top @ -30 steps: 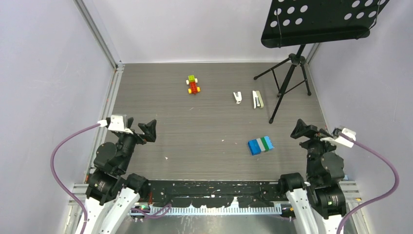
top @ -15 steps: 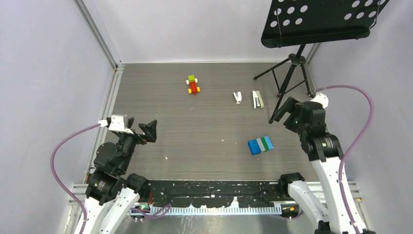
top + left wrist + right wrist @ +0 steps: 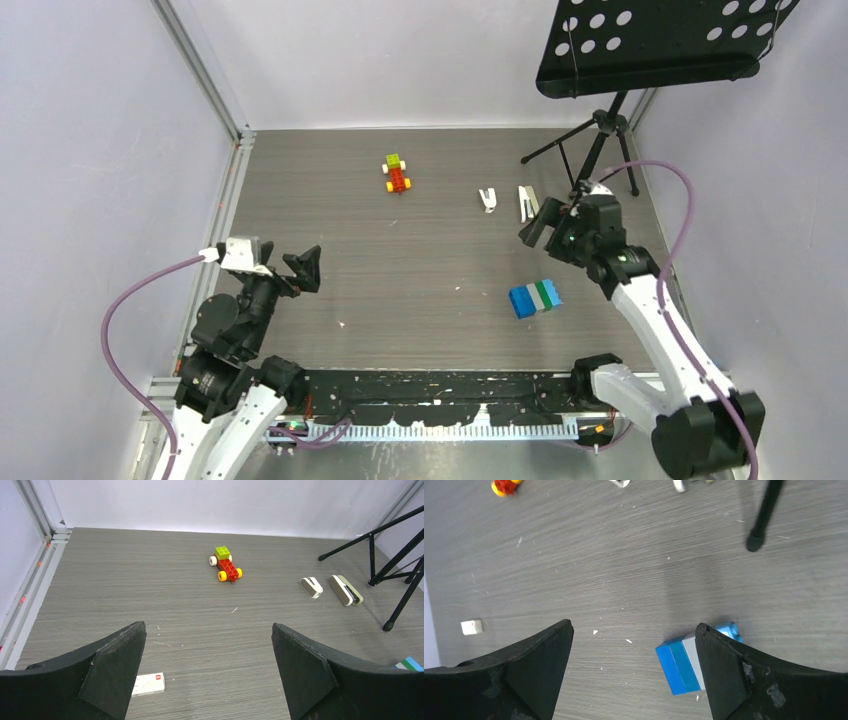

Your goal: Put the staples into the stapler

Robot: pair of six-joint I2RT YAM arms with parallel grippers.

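Observation:
The stubby white object's clear near end (image 3: 490, 207) (image 3: 623, 484) is outward, to the left in the top view. My right gripper will go there next, lower and close.
The stapler (image 3: 528, 204), a slim bar with a grey-beige top, lies at the far right of the table and also shows in the left wrist view (image 3: 345, 590). The staples' small white carton (image 3: 148, 684) with a red mark lies flat near my left arm; the right wrist view has it far left (image 3: 471, 627). No loose block of staples shows. My right gripper (image 3: 538, 222) hovers open just in front of the stapler, nothing between its jaws (image 3: 634, 625). Back at the near left, my left gripper (image 3: 305, 268) also stands open and empty (image 3: 207, 626).
A stubby white object (image 3: 487, 199) lies left of the stapler. A blue-green-white box (image 3: 535, 297) sits under my right arm. A brick toy car (image 3: 397, 173) is at the far middle. A music stand's tripod legs (image 3: 590, 170) spread beside the stapler.
My right arm has swung down from the near right edge, forward and left, to just short of the stapler. The left arm has not moved.

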